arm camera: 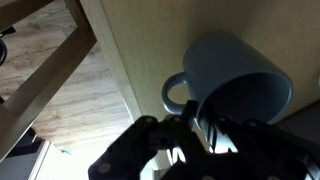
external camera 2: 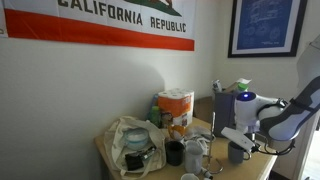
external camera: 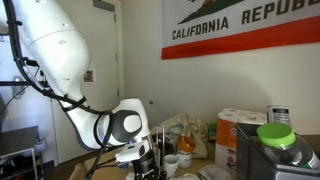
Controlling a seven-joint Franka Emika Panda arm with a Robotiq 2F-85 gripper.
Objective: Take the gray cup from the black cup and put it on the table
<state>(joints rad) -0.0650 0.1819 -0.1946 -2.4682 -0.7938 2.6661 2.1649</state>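
My gripper will next lower the gray cup onto the bare table below it, near the table's edge and clear of the black cup [external camera 2: 174, 152], and let go.
The gray cup [arm camera: 232, 78] fills the wrist view. It is blue-gray, shows a side handle, and its mouth faces the camera. It is at the light wooden table [arm camera: 140, 45] near an edge. My gripper [arm camera: 195, 125] straddles its rim next to the handle, with the fingers closed on the wall. In an exterior view the gripper [external camera 2: 236, 138] is over the gray cup [external camera 2: 237, 153] at the table's end, well away from the black cup [external camera 2: 174, 152]. The gripper [external camera: 140, 158] is low by the table in both exterior views.
A crumpled cloth bag [external camera 2: 130, 145], an orange box with paper rolls [external camera 2: 175, 108] and a white mug [external camera 2: 190, 179] crowd the table [external camera 2: 108, 150]. Another exterior view shows paper rolls [external camera: 240, 125], a green-lidded container [external camera: 276, 135] and a small white cup [external camera: 172, 160].
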